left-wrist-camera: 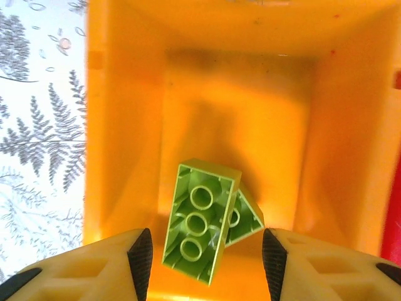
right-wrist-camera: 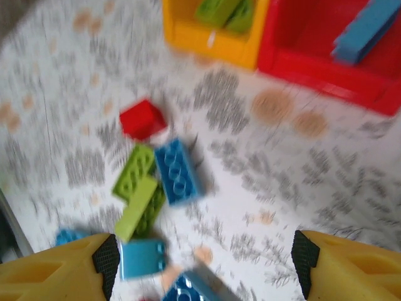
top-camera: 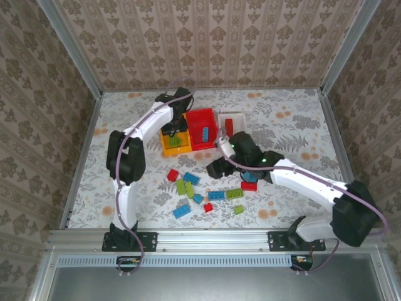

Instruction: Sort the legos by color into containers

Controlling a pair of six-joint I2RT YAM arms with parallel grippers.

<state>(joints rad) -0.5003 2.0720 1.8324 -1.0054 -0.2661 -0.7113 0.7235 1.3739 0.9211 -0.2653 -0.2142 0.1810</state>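
Observation:
The red container (top-camera: pixel 202 119) already holds blue. My right gripper should move toward the green legos and down over the blue brick nearest the containers.
My left gripper (left-wrist-camera: pixel 207 257) hangs open over the yellow-orange container (left-wrist-camera: pixel 125 125). A lime green lego (left-wrist-camera: pixel 202 216) lies underside up between and below its pads, touching neither, and leans on a second green lego (left-wrist-camera: pixel 243 216). From above, that gripper (top-camera: pixel 172 128) is at the yellow-orange container (top-camera: pixel 168 149), beside the red container (top-camera: pixel 202 119) and the white container (top-camera: pixel 241 116). My right gripper (right-wrist-camera: pixel 205 263) is open and empty above loose legos: a red one (right-wrist-camera: pixel 143 119), a blue one (right-wrist-camera: pixel 178 170) and green ones (right-wrist-camera: pixel 135 172). This view is blurred.
The red container (right-wrist-camera: pixel 326 63) holds a blue brick (right-wrist-camera: pixel 366 28); the white one holds a red brick (top-camera: pixel 229 123). Several loose bricks (top-camera: pixel 192 179) lie scattered mid-table in front of the containers, more near the right arm (top-camera: pixel 249 185). Metal rails frame the table.

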